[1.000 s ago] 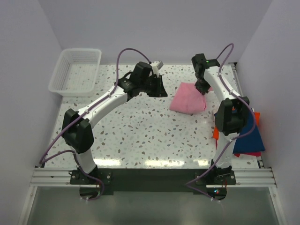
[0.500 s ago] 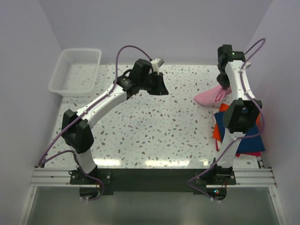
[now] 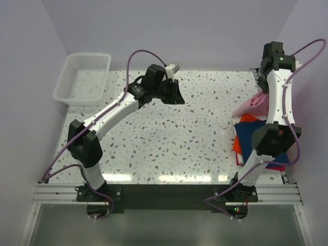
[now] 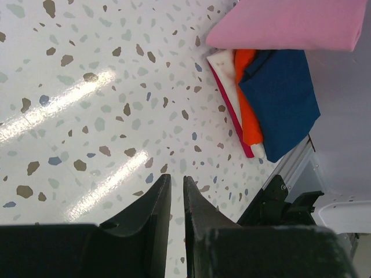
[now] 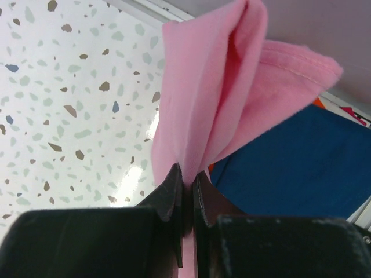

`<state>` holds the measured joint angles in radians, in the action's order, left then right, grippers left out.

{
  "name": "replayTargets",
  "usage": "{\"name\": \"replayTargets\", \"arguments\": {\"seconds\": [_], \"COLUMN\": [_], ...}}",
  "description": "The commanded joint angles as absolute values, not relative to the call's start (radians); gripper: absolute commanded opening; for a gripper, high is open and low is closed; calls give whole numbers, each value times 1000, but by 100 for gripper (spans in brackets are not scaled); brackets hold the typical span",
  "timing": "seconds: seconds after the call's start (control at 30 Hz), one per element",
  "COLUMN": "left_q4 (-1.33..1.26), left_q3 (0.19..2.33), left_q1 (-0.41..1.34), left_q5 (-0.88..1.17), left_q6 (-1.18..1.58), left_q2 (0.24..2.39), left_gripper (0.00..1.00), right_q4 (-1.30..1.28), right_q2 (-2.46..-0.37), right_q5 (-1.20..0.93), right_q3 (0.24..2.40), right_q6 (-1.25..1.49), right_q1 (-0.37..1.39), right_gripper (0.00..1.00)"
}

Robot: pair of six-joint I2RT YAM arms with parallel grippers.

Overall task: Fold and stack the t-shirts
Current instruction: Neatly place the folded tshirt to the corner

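Note:
The pink t-shirt should next go toward the side with my right gripper, and then back over the navy blue t-shirt [image 5: 298, 164].
My right gripper [image 5: 187, 175] is shut on the folded light pink t-shirt [image 5: 214, 98] and holds it in the air at the table's far right [image 3: 252, 104], over the stack. The stack lies at the right edge: a navy blue t-shirt [image 3: 252, 134] on an orange-red one [image 3: 238, 145]. Both also show in the left wrist view, navy [image 4: 281, 92] and orange-red [image 4: 248, 110], with the pink t-shirt [image 4: 290, 24] above them. My left gripper [image 4: 177, 188] is open and empty, hovering over the table's back middle [image 3: 177, 97].
A white mesh basket [image 3: 82, 77] stands at the back left. White walls close the sides and back. A metal rail [image 3: 164, 192] runs along the near edge. The speckled tabletop [image 3: 154, 138] lies between the arms.
My right gripper has carried the pink t-shirt from the table's middle right up and rightwards to above the stack. The left arm has barely moved.

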<state>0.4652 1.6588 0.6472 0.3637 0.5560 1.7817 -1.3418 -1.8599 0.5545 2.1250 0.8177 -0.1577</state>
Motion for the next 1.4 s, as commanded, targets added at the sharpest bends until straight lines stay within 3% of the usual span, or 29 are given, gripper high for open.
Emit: {"name": "replayTargets", "arguments": {"seconds": [0.0, 0.57, 0.77, 0.97, 1.0, 1.03, 1.1, 1.37], "left_q4": [456, 449, 437, 387, 373, 365, 348, 348], "left_q3": [1681, 1661, 1637, 1560, 1549, 1530, 1511, 1471], "left_q1": [643, 643, 650, 669, 678, 681, 689, 687], "left_q5": [388, 394, 405, 434, 436, 436, 440, 430], "left_q6": [545, 546, 551, 569, 572, 574, 575, 558], "left_q2": [1746, 1738, 1727, 1709, 1703, 1700, 1684, 1637], "left_gripper": [19, 19, 19, 19, 19, 20, 20, 20], "right_q4": [-1520, -1575, -1549, -1491, -1488, -1482, -1480, -1300], "right_q2": [-1784, -1666, -1531, -1309, -1281, -1234, -1180, -937], "right_q5": [561, 543, 543, 546, 540, 525, 491, 273], "right_q3": [2174, 2227, 2041, 1697, 1599, 1556, 1462, 1430], "right_q6": [792, 747, 738, 733, 736, 739, 730, 631], "right_q1": [-170, -199, -209, -215, -215, -215, -215, -215], "right_gripper": [0, 0, 0, 0, 10, 46, 96, 99]}}
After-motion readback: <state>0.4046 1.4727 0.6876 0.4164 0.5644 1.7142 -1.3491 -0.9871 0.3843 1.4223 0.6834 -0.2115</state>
